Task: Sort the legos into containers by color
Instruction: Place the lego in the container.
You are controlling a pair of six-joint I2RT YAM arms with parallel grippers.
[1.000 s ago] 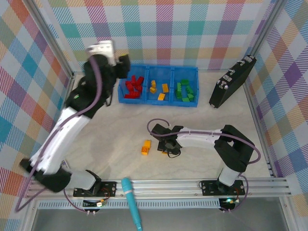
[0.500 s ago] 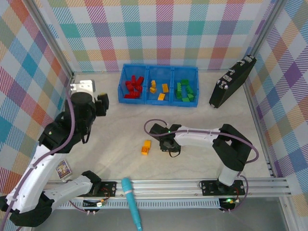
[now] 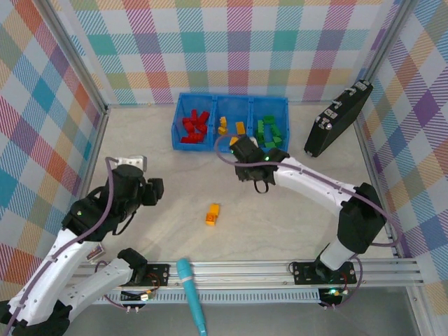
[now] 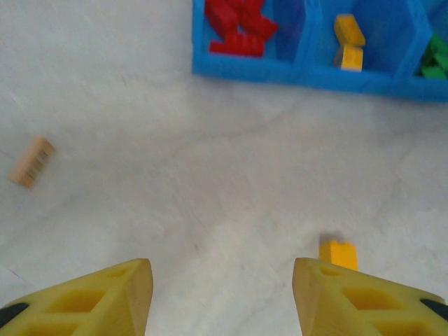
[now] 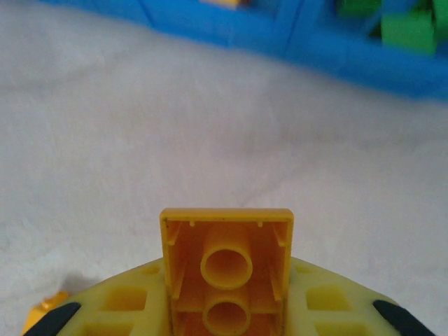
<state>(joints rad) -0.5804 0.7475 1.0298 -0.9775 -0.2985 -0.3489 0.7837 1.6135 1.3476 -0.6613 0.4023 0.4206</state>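
Note:
My right gripper will carry the yellow lego point(image 5: 226, 269) outward past the bin's front side and over the bin's middle section point(image 5: 264, 5) to release it, as yellow-orange legos already lie there.
The blue bin point(image 3: 229, 105) stands at the back with red legos point(image 3: 194, 127) in its left compartment, yellow-orange ones point(image 3: 231, 130) in the middle and green ones point(image 3: 269, 131) on the right. My right gripper point(image 3: 246, 151) hovers just in front of the bin's middle compartment, shut on a yellow lego point(image 5: 226, 269) whose hollow underside faces the camera. Another yellow-orange lego point(image 3: 213, 213) lies loose on the table. My left gripper point(image 3: 151, 190) is open and holds nothing, left of that loose lego point(image 4: 339, 253), which sits just beyond its right finger point(image 4: 357, 301).
A black case point(image 3: 338, 119) leans at the back right. A teal marker point(image 3: 191, 294) lies over the front rail. A small tan wooden block point(image 4: 31, 162) rests on the table at the left. Plaid walls close in the table.
My left arm has swung back from the bin's red compartment down to the near left. My right gripper has risen from the table beside the loose lego and moved toward the bin.

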